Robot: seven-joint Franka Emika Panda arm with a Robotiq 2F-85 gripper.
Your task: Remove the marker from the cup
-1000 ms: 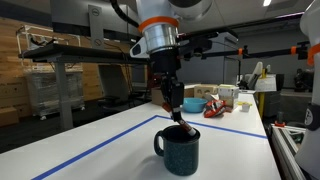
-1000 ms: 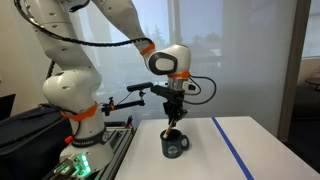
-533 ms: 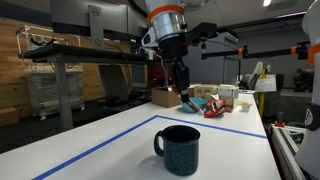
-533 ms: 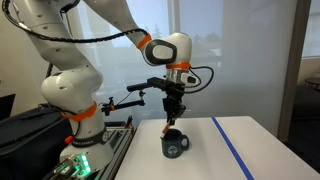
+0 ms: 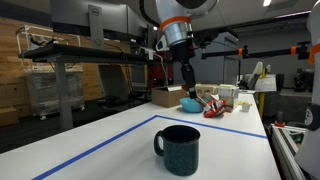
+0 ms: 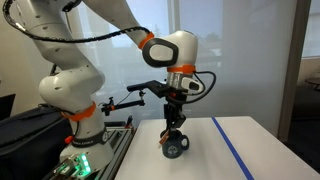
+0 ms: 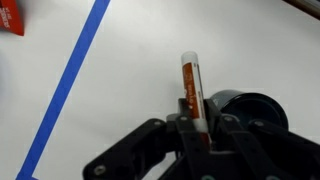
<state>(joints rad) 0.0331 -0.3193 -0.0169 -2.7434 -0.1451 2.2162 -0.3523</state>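
Observation:
My gripper goes down beside the mug (image 5: 180, 148) next, easing away from the mug's rim, to the white table, where bare surface lies open toward the blue tape.
A dark blue mug (image 5: 180, 148) stands on the white table; it also shows in an exterior view (image 6: 176, 146) and at the right of the wrist view (image 7: 250, 108). My gripper (image 5: 187, 82) hangs well above the mug and a little beyond it, and also shows in an exterior view (image 6: 173, 122). In the wrist view my gripper (image 7: 200, 128) is shut on an orange-brown marker (image 7: 190, 82) with a white end. The marker sticks out of the jaws, clear of the mug.
Blue tape lines (image 5: 110, 140) run across the table, one long strip in the wrist view (image 7: 75, 70). A cardboard box (image 5: 165, 97) and red items (image 5: 214, 105) lie at the far edge. A red object (image 7: 8, 18) sits at the wrist view's corner.
My gripper has risen out of the mug with the marker in it and moved toward the far side of the table. The mug has stayed in place.

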